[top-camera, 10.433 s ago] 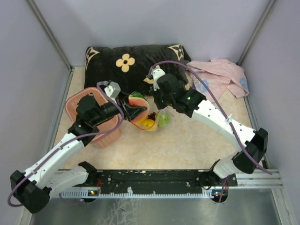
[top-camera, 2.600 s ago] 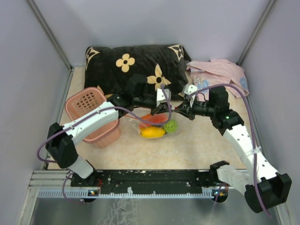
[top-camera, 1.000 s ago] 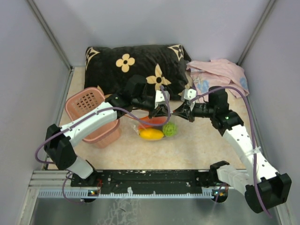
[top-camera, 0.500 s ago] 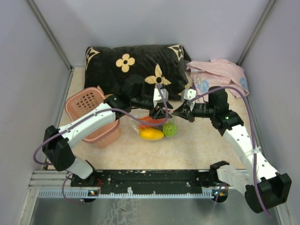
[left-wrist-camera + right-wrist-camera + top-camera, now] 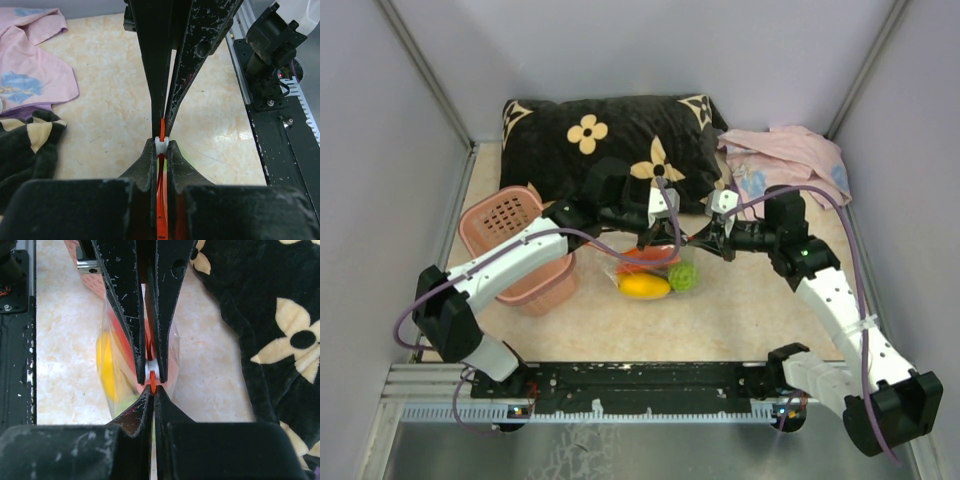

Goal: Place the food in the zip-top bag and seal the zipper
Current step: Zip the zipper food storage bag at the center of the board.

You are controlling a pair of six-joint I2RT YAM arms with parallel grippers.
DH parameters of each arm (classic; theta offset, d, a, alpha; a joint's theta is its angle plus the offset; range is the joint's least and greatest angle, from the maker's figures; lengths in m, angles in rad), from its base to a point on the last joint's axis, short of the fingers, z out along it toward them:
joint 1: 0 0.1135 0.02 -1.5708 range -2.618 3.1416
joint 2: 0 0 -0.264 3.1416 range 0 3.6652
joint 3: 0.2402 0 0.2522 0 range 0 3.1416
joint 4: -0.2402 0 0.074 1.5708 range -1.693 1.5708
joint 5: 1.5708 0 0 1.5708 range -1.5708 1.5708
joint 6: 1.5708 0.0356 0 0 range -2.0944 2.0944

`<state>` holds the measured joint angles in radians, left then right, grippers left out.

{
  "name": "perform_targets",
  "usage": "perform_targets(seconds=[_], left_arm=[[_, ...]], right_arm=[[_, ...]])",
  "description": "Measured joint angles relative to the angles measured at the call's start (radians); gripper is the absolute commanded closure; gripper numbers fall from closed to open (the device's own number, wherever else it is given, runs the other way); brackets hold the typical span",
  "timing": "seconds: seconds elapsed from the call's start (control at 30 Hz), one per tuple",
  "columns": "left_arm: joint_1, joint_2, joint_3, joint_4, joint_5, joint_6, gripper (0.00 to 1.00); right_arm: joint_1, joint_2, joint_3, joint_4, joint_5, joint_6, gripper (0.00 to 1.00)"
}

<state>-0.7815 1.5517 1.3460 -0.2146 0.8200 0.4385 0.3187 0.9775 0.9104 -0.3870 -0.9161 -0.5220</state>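
The left gripper pulls the zipper's slider toward the pink basket next and lets it go, since the zipper's red-orange strip (image 5: 161,225) runs to the gripper's left in the top view.
The zip-top bag (image 5: 655,272) hangs upright between both grippers, its foot on the table. Through the clear plastic I see the food: a yellow piece (image 5: 643,285), a green piece (image 5: 682,276) and a red piece (image 5: 642,256). My left gripper (image 5: 160,142) is shut on the white slider (image 5: 160,145) of the zipper (image 5: 161,200), whose red-orange strip runs back between its jaws. My right gripper (image 5: 152,388) faces it tip to tip and is shut on the zipper's end (image 5: 152,381). In the right wrist view the bag (image 5: 112,367) bulges to the left, with yellow inside.
A pink basket (image 5: 515,245) stands under the left forearm. A black flowered pillow (image 5: 600,140) lies along the back, close behind the grippers. A pink cloth (image 5: 790,160) is bunched at the back right. The arms' base rail (image 5: 650,380) runs along the near edge.
The left gripper's jaws opened briefly and have closed again on the slider, after a shift right and down. The right arm and the bag have shifted right.
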Motion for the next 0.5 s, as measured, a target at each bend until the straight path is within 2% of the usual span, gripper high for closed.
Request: perform_targets(seconds=[0.37,0.4,0.47,0.5], left_arm=[[0.061,-0.054,-0.006,-0.135,-0.049,0.048,1.0],[0.064,-0.056,-0.006,-0.144,-0.049,0.052,1.0],[0.064,-0.056,-0.006,-0.156,-0.043,0.056,1.0],[0.065,-0.056,-0.006,-0.161,-0.041,0.056,1.0]], right_arm=[[-0.001,-0.003,0.0,0.014,0.015,0.002,1.0],[-0.001,-0.003,0.0,0.013,0.014,0.002,0.93],[-0.001,-0.003,0.001,0.011,0.01,0.005,0.72],[-0.001,-0.003,0.002,0.009,0.006,0.007,0.66]])
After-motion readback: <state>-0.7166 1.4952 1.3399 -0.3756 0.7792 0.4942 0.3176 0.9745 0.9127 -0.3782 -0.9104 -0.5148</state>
